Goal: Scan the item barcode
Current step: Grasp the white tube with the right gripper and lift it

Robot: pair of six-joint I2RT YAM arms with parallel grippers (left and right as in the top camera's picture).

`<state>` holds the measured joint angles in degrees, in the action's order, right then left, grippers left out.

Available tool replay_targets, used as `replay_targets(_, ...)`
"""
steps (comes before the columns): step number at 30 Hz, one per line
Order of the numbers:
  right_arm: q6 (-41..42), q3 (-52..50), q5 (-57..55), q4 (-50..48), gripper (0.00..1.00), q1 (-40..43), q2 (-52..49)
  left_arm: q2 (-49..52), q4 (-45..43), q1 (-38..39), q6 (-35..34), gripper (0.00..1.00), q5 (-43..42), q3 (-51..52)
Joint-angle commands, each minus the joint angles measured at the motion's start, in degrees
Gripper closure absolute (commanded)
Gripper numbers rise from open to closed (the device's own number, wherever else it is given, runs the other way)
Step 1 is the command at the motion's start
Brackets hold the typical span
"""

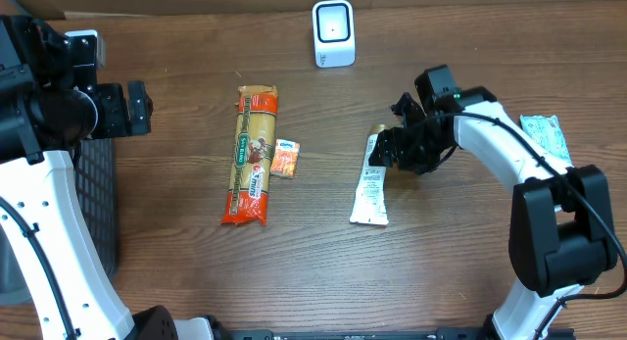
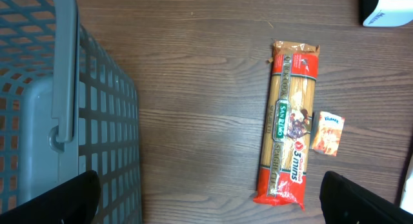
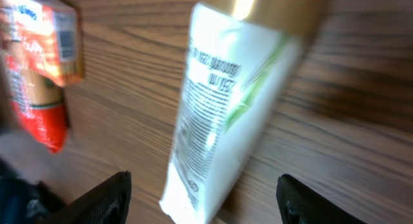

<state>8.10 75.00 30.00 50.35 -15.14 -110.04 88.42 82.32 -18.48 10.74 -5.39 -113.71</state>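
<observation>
The robot's right gripper will next come down and slightly back from the gold cap and close around the tube's white body (image 1: 371, 176) (image 3: 218, 117), since it lies between the spread fingers.
A white tube (image 1: 370, 188) with a gold cap lies flat on the wooden table, right of centre. My right gripper (image 1: 394, 149) hovers over its cap end. In the right wrist view the tube (image 3: 232, 101) lies between the spread fingers (image 3: 103, 201), with a gap on each side, so this gripper (image 3: 203, 201) is open and holds nothing. The white barcode scanner (image 1: 333, 33) stands at the back centre. My left gripper (image 1: 125, 110) is open at the far left, above the basket's edge, with bare table between its fingertips (image 2: 210, 204).
A long pasta packet (image 1: 251, 156) and a small orange sachet (image 1: 285, 158) lie left of centre. A grey mesh basket (image 1: 93, 203) stands at the left edge. A pale turquoise packet (image 1: 544, 139) lies at the far right.
</observation>
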Motion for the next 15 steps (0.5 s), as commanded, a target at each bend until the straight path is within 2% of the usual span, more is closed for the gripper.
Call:
replay_targets(1,4.9,-5.4,7.6,-4.6,0.26,-0.4,0.2,0.3,0.0,0.3,0.9,0.00,-0.4,0.2)
replay_targets(8,17.3,-15.9,8.7,-19.4,0.28,-2.0,-0.3,0.3,0.0,0.3,0.9,0.00,-0.4,0.2)
replay_targets(10,19.3,-16.6,8.5,-21.5,0.42,-1.7,-0.3,0.3,0.0,0.3,0.9,0.00,-0.4,0.2)
replay_targets(12,21.4,-16.6,8.0,-23.2,0.73,-1.1,-0.3,0.3,0.0,0.3,0.9,0.01,-0.4,0.2)
replay_targets(13,22.5,-16.6,7.1,-23.7,0.84,-0.9,-0.3,0.3,0.0,0.3,0.9,0.00,-0.4,0.2)
replay_targets(14,23.2,-16.6,6.6,-24.1,0.93,-0.8,-0.3,0.3,0.0,0.3,0.9,0.00,-0.4,0.2)
replay_targets(15,23.2,-16.6,6.5,-24.2,0.96,-0.7,-0.3,0.3,0.0,0.3,0.9,0.00,-0.4,0.2)
